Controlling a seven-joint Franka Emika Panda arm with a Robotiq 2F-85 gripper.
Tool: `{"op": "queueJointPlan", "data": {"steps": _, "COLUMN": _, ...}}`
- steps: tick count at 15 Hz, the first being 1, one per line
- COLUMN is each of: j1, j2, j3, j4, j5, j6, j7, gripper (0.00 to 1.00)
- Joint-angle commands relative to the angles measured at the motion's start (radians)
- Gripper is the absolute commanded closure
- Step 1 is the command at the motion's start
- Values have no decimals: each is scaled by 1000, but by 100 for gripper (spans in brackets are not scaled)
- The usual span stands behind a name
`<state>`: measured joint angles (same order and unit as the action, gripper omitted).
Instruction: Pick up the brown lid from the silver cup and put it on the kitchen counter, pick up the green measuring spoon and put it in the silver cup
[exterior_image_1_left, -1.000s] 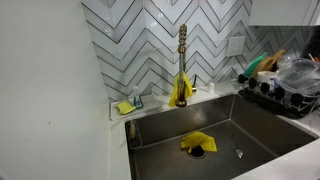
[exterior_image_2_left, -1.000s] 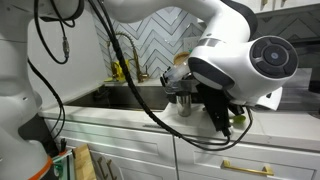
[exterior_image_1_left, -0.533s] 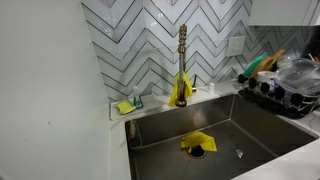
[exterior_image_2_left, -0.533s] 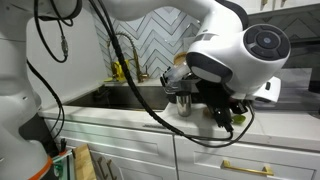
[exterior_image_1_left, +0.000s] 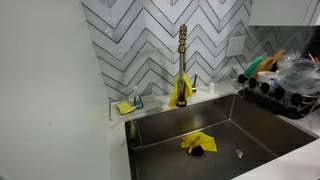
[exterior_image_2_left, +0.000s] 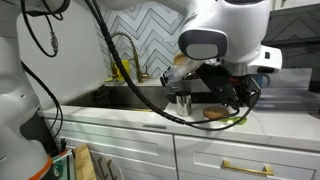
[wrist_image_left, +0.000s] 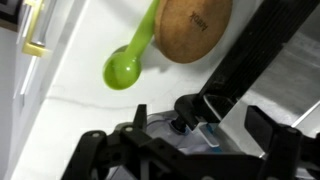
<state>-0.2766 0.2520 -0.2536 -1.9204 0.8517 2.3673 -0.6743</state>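
Observation:
The spoon lies at an angle, so my gripper should next turn and shift toward the counter's front edge, then lower over the spoon's handle near its scoop (exterior_image_2_left: 230, 122) (wrist_image_left: 142, 38).
The brown lid (wrist_image_left: 192, 25) lies flat on the pale kitchen counter (wrist_image_left: 75, 115), free of the gripper; it also shows in an exterior view (exterior_image_2_left: 215, 113). The green measuring spoon (wrist_image_left: 125, 65) lies beside the lid on the counter, its handle running up along the lid's edge. The silver cup (exterior_image_2_left: 183, 103) stands uncovered on the counter near the sink, a short way from the lid. My gripper (wrist_image_left: 232, 118) hangs open above the counter with nothing between its fingers (exterior_image_2_left: 241, 100), close to the lid and spoon.
A steel sink (exterior_image_1_left: 250, 125) holds a yellow cloth (exterior_image_1_left: 197, 143) under a brass faucet (exterior_image_1_left: 182, 55). A loaded dish rack (exterior_image_1_left: 280, 90) stands at one side. The counter's front edge and a brass cabinet handle (wrist_image_left: 35, 35) lie near the spoon.
The gripper was low and shut on the brown lid; it has opened, left the lid on the counter and risen. The spoon and cup have not moved.

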Motion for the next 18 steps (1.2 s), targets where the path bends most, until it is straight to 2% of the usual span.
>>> {"op": "queueJointPlan", "data": {"steps": 1, "j1": -24, "j2": -6, "j3": 30, "j4": -2, "j5": -47, "j6": 23, "j7": 43, "gripper": 0}}
{"op": "queueJointPlan", "data": {"steps": 4, "j1": -22, "j2": -9, "j3": 32, "j4": -6, "j5": -72, "j6": 36, "j7": 67, "gripper": 0}}
{"op": "queueJointPlan", "data": {"steps": 9, "j1": -33, "j2": 51, "j3": 15, "j4": 51, "j5": -127, "j6": 38, "j7": 248, "gripper": 0}}
{"op": "queueJointPlan", "data": {"steps": 14, "j1": -38, "j2": 99, "j3": -4, "j4": 120, "j5": -364, "j6": -50, "j7": 482, "gripper": 0}}
{"op": "queueJointPlan", "data": {"steps": 16, "j1": -40, "j2": 116, "j3": -3, "j4": 150, "j5": -458, "j6": -122, "j7": 573, "gripper": 0}}
{"op": "queueJointPlan", "data": {"steps": 18, "j1": -45, "j2": 135, "j3": 4, "j4": 184, "j5": -499, "j6": -203, "j7": 636, "gripper": 0}}
